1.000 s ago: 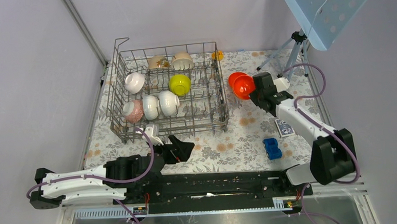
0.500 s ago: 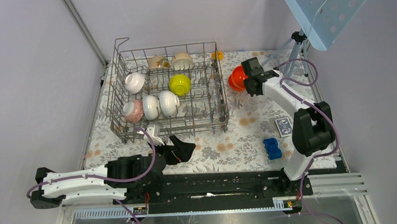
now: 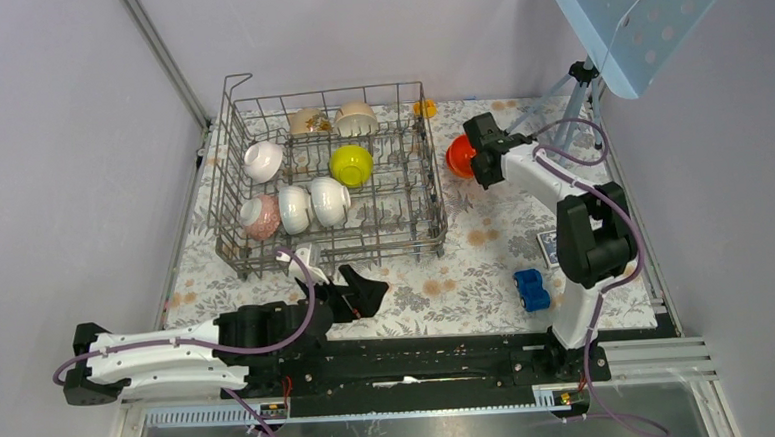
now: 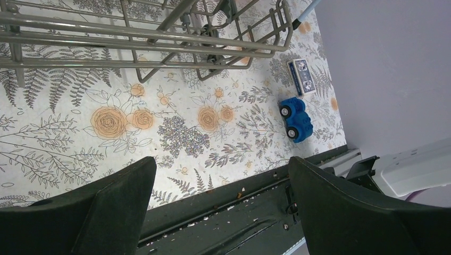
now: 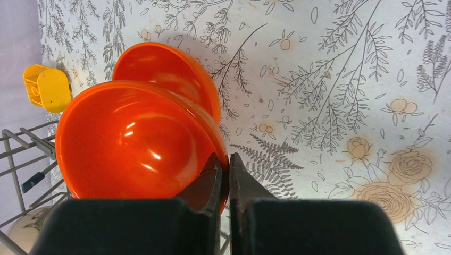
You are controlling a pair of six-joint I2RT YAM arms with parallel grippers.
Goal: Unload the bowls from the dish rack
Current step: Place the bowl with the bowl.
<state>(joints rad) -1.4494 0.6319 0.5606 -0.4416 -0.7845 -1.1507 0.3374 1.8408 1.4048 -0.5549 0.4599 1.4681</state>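
My right gripper will move down to set the bowl it is holding into the second orange-red bowl [image 5: 173,69] and let go of the held bowl's rim, since that second bowl sits open beneath it.
The grey wire dish rack [image 3: 417,192] stands at the back left and holds two beige bowls [image 3: 356,117], a yellow-green bowl [image 3: 351,164], a pink-speckled bowl [image 3: 260,216] and three white bowls [image 3: 330,200]. My right gripper [image 3: 475,160] is right of the rack, shut on the rim of an orange-red bowl [image 5: 133,143]. The pinch shows in the right wrist view [image 5: 224,166]. A second orange-red bowl [image 5: 170,66] lies just behind the held one on the floral mat. My left gripper [image 4: 220,180] is open and empty, high over the mat in front of the rack [image 4: 159,37].
A blue toy car [image 3: 531,289] and a small card box [image 3: 554,247] lie on the mat at the front right. A yellow block [image 5: 47,87] sits past the rack's far right corner. A tripod [image 3: 572,84] stands at the back right.
My right gripper has carried the orange-red bowl left and away from me, beside the rack's right wall and against the other orange-red bowl. The left arm has shifted slightly right.
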